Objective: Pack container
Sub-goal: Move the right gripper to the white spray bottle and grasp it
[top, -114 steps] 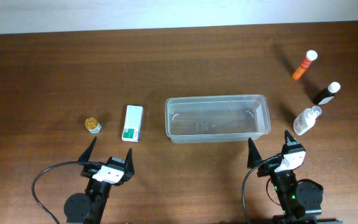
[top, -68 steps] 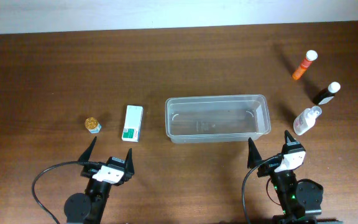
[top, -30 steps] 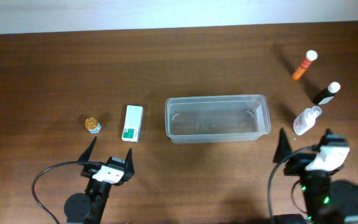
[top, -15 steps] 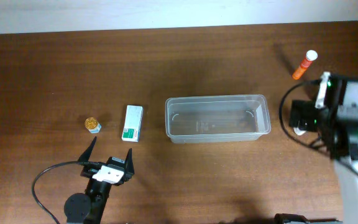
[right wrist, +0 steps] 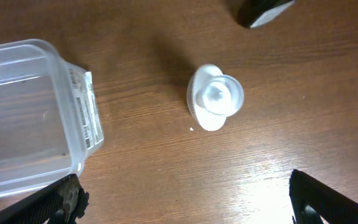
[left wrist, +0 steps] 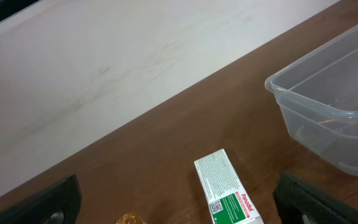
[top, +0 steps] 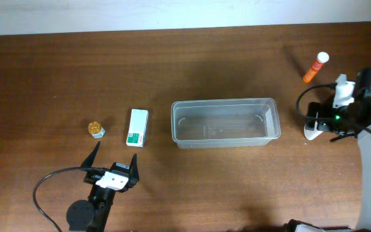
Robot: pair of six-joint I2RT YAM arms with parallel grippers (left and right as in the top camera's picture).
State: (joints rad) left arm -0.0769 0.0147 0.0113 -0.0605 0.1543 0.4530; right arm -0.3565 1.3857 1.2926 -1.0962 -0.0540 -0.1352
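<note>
The white bottle is standing upright with its cap on top, so my right gripper should next go down over the cap of the white bottle [right wrist: 215, 97] with its fingers spread around it.
The clear plastic container [top: 225, 102] stands empty at the table's middle; it also shows in the left wrist view [left wrist: 303, 99] and the right wrist view [right wrist: 73, 162]. A white bottle [right wrist: 215, 97] stands upright just right of it. My right gripper [top: 324, 119] hangs over that bottle, open and empty, jaws spread wide [right wrist: 185, 199]. A black bottle [right wrist: 263, 12] stands upright beyond it. An orange bottle [top: 315, 67] stands upright at the back right. My left gripper [top: 115, 153] is open and empty at the front left.
A white-and-green box [top: 137, 127] lies left of the container, also in the left wrist view [left wrist: 229, 193]. A small gold-lidded jar [top: 96, 129] sits further left. A pale wall runs along the table's far edge.
My right arm has swung from the front edge up and to the right, over the white bottle, hiding most of it from overhead. The left arm has not moved.
</note>
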